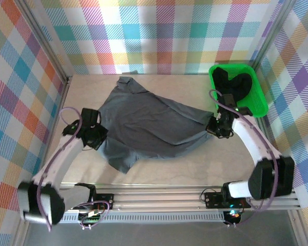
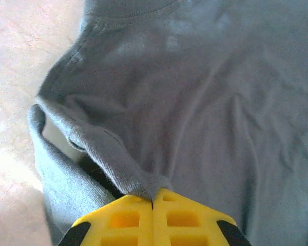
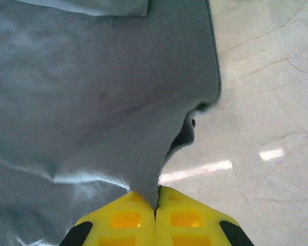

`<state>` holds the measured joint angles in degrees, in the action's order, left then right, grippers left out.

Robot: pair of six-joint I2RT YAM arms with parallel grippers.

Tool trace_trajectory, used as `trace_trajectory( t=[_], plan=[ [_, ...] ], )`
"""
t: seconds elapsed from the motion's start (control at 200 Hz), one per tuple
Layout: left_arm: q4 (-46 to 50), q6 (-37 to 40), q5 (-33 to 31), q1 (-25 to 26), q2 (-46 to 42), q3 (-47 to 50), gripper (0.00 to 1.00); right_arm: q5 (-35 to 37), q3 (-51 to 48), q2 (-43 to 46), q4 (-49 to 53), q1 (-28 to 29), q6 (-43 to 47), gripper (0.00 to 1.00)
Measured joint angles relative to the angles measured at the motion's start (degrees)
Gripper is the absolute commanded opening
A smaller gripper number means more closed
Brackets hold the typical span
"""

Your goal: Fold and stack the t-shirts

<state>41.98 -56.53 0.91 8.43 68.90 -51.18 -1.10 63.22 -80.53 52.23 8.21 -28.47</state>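
Note:
The pinched edge needs to be carried outward by my right gripper onto the flat grey cloth of the shirt's end and let go there.
A slate grey t-shirt [image 1: 143, 120] lies spread and wrinkled across the middle of the table. My left gripper [image 1: 96, 134] is shut on its left edge; in the left wrist view the yellow jaws [image 2: 153, 202] pinch a raised fold of grey cloth [image 2: 118, 164]. My right gripper [image 1: 215, 127] is shut on the shirt's right edge, and the right wrist view shows grey fabric [image 3: 92, 92] pulled into the closed yellow jaws [image 3: 156, 202]. Black t-shirts [image 1: 235, 84] lie bundled in the green tray [image 1: 256, 105] at the back right.
Plaid walls enclose the table on three sides. Bare marbled tabletop [image 1: 195, 164] lies in front of the shirt and to its right [image 3: 267, 128]. The aluminium rail [image 1: 159, 197] with the arm bases runs along the near edge.

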Motion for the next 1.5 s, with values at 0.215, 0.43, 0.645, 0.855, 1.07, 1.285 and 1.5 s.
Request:
trace_trajectory(
  t=[0.215, 0.43, 0.645, 0.855, 1.07, 1.285, 1.5],
  plan=[
    [-5.2, 4.3, 0.3, -3.1, 23.5, -11.5, 0.14, -0.1, 8.4, -17.2, -3.5, -1.6, 0.0, 0.00],
    [-3.7, 8.4, -1.5, -4.1, 26.1, -14.3, 0.57, 0.5, 11.1, -22.7, -4.5, -1.9, 0.0, 0.09],
    [0.8, 11.1, -2.8, -4.2, 9.2, -5.0, 0.53, 1.3, 5.7, -17.1, -5.2, -1.9, -1.1, 0.40],
    [1.2, 17.4, -1.3, -9.1, 9.4, 2.4, 0.49, 0.7, -0.6, -9.8, -5.1, -1.9, -1.7, 0.48],
    [-3.8, 26.9, -1.9, -10.5, 13.8, 4.3, 0.50, -2.0, -1.8, -6.7, -5.0, -1.8, -1.5, 0.49],
    [-10.6, 33.2, -1.9, -10.8, 13.1, 8.0, 0.51, -3.8, -1.9, -5.1, -5.0, -1.7, -1.5, 0.49],
    [-15.0, 33.9, -0.9, -10.8, 13.4, 8.9, 0.41, -4.6, -1.9, -5.1, -5.0, -1.5, -1.5, 0.49]
  ],
)
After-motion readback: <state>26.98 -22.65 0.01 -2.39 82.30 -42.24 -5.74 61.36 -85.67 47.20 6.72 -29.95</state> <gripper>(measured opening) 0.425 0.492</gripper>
